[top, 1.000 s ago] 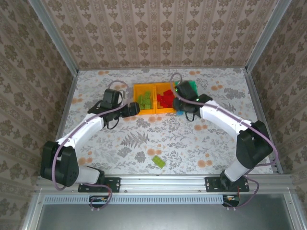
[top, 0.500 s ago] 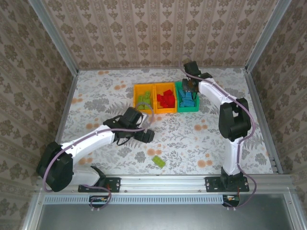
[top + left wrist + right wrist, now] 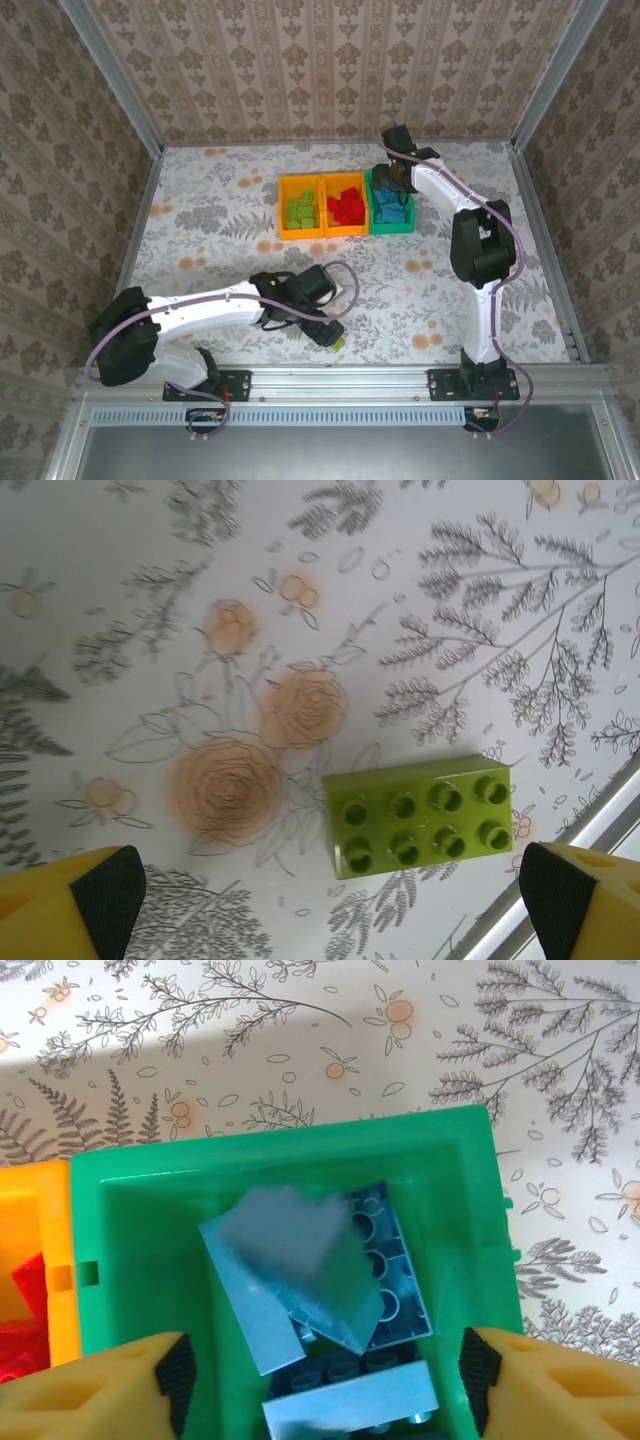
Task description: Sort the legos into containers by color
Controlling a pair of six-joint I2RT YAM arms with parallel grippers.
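The lime green lego lies below the left gripper, off-center toward the front bar, so the gripper should lower and shift that way to close on the short ends of the lime green lego (image 3: 338, 343) (image 3: 420, 815).
A lime green lego (image 3: 420, 815) lies studs up on the floral table near the front rail. My left gripper (image 3: 330, 910) hovers over it, open, with its fingertips (image 3: 100, 900) wide to either side and nothing held. In the top view that left gripper (image 3: 322, 330) sits low beside the lego (image 3: 338, 343). My right gripper (image 3: 328, 1385) is open above the green container (image 3: 280, 1150). A blurred blue lego (image 3: 300, 1260) is falling onto other blue legos inside it. From above, the right gripper (image 3: 388, 182) is at the back of the green container (image 3: 390, 226).
Two orange containers stand left of the green one: the left one (image 3: 283, 210) holds green legos, the middle one (image 3: 345, 232) red legos (image 3: 20, 1300). The metal front rail (image 3: 590, 840) runs close by the lime lego. The cell's walls enclose the table.
My left arm swung from the containers down to the lime lego by the front rail. My right gripper moved to the green container's far end and opened, letting a blue lego go.
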